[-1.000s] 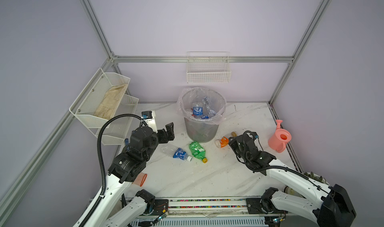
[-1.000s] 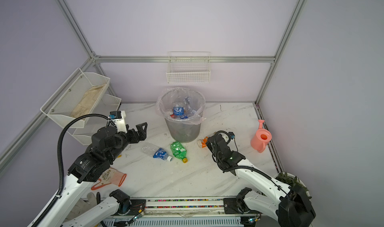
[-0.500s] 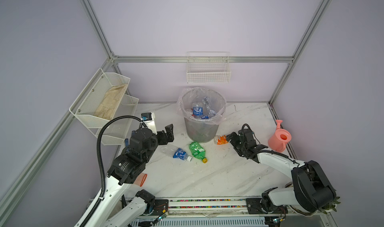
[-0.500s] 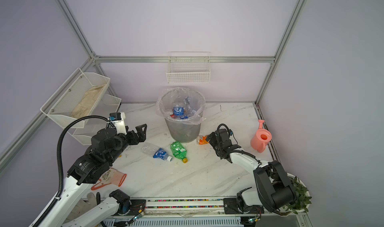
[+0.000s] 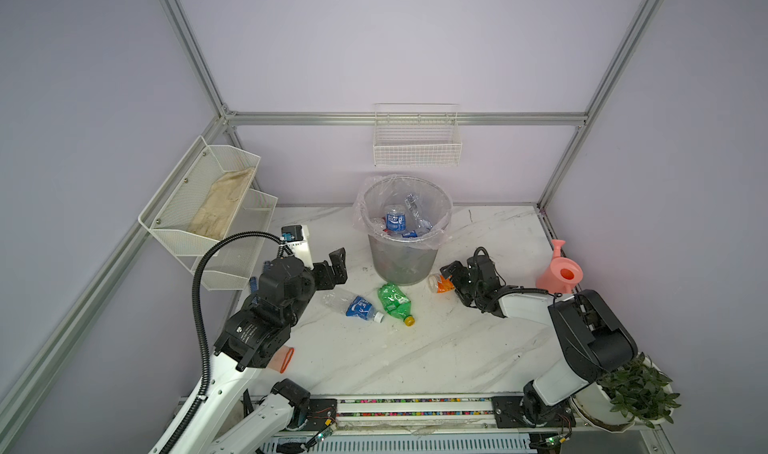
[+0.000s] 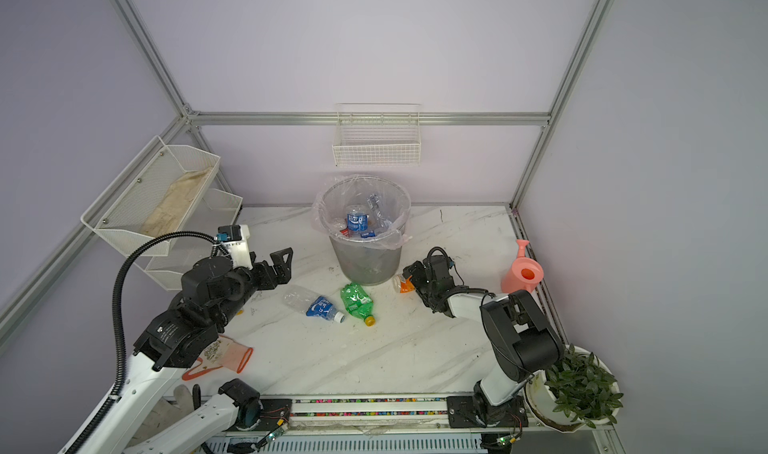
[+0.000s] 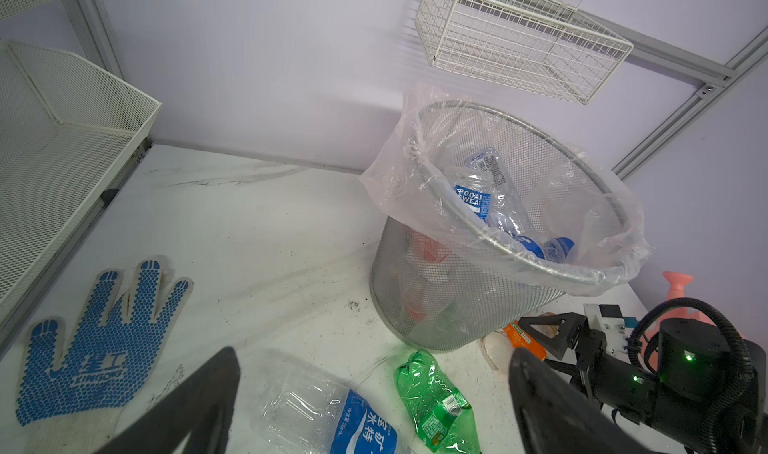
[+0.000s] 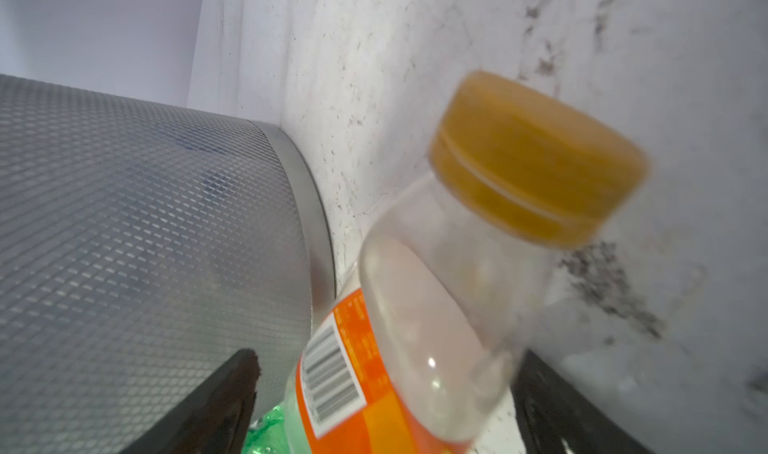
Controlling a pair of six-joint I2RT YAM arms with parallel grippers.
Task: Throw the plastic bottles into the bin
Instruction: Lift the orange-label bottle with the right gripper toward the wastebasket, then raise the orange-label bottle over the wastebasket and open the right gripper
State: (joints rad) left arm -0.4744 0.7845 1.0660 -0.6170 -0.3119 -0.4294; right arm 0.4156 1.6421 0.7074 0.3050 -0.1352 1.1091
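Note:
The bottle's orange label (image 5: 444, 283) (image 8: 369, 373) is already between the open fingers of my right gripper. My right gripper should stay low by the base of the bin and close its fingers on the label.
The grey mesh bin (image 5: 405, 264) (image 6: 365, 267) (image 7: 436, 302), lined with a clear bag, holds several plastic bottles (image 5: 395, 221). Three more lie on the table in front of it. They are a clear blue-labelled one (image 5: 357, 306) (image 6: 316, 305) (image 7: 332, 414), a crushed green one (image 5: 394, 302) (image 6: 356, 302) (image 7: 432, 402) and an orange-labelled one with a yellow cap (image 5: 439, 283) (image 6: 402, 283) (image 8: 415, 327) at the bin's foot. My right gripper (image 5: 451, 275) (image 6: 412, 274) (image 8: 386, 393) is open, its jaws on either side of the orange-labelled bottle. My left gripper (image 5: 337, 264) (image 6: 283, 263) (image 7: 374, 393) hovers open and empty, left of the bin.
A pink watering can (image 5: 559, 271) stands at the right edge and a potted plant (image 5: 631, 389) at the front right. An orange glove (image 6: 224, 356) lies under the left arm, and a blue-dotted glove (image 7: 95, 348) lies by the white mesh shelves (image 5: 208, 198). A wire basket (image 5: 417, 140) hangs above the bin.
My right gripper has come down to the table beside the bin, bringing the orange-labelled bottle between its jaws, and its elbow has swung up at the right. The left arm has hardly moved.

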